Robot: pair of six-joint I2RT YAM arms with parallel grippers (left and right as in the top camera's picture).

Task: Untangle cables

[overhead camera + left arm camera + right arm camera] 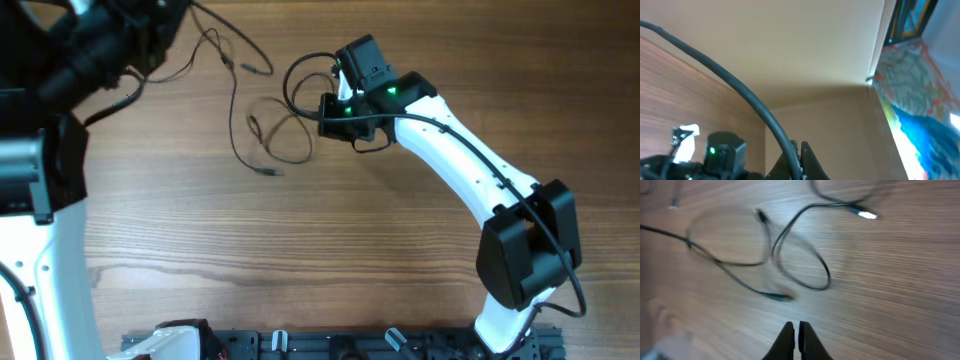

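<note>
My left gripper first lowers and tips its fingers down next, to get the thin cable back toward the bare wood before the tangle [242,205].
Several thin dark cables [282,135] lie looped on the wooden table [300,250] at the back centre, and one strand runs up towards the left arm. In the right wrist view the loops [802,267] lie ahead of the fingers, with a silvery-white plug [867,215] at the far right. My right gripper [795,328] is shut and empty, just above bare wood short of the loops; overhead it [323,112] sits to the right of the tangle. My left gripper [799,152] is raised at the back left and shut on a cable [740,90] that runs between its fingers.
The left arm [60,120] fills the left edge and back left corner. The right arm [470,170] stretches from the front right to the back centre. A black rail [330,345] runs along the front edge. A wall shows behind the table in the left wrist view.
</note>
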